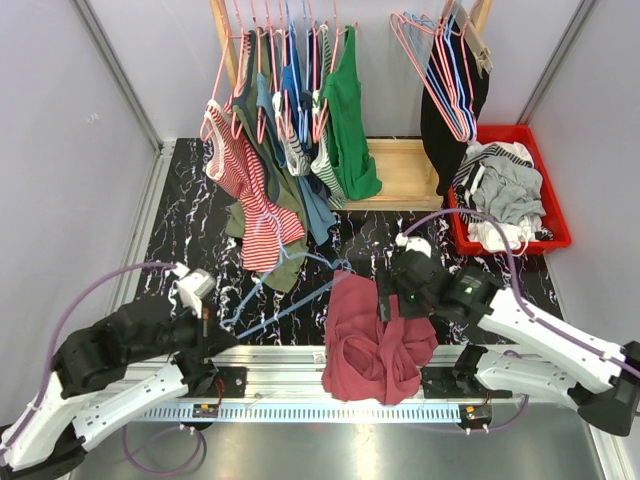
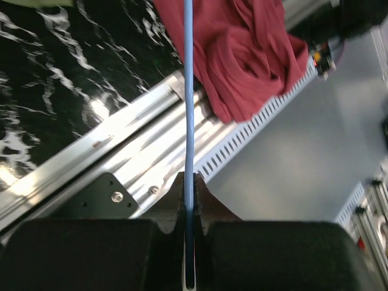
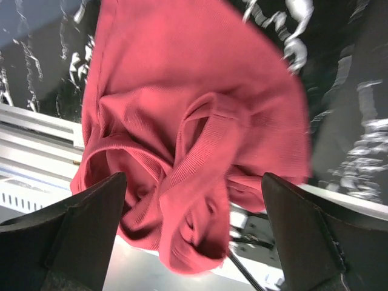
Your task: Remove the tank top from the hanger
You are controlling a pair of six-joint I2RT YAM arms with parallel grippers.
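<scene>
My right gripper should lower its open fingers on both sides of the tank top's raised middle fold (image 1: 388, 348) (image 3: 197, 160) and close. The fold is just below my right gripper and already runs between the fingers.
The tank top (image 1: 375, 340) is a crumpled dark-red heap lying on the black marble table and draping over the near rail; it also shows in the wrist views (image 2: 242, 54) (image 3: 194, 121). My left gripper (image 1: 212, 322) (image 2: 190, 182) is shut on the thin blue wire hanger (image 1: 260, 288) (image 2: 188, 91), whose far end reaches the edge of the cloth. Whether the wire is still caught in the cloth I cannot tell. My right gripper (image 1: 385, 300) (image 3: 193, 179) hangs just above the heap, open wide, with nothing held between its fingers.
A wooden rack (image 1: 400, 170) at the back carries several hung garments (image 1: 300, 130) and bare hangers (image 1: 440, 70). A red bin (image 1: 545, 160) with clothes stands at the back right. The aluminium rail (image 1: 270, 365) runs along the near table edge.
</scene>
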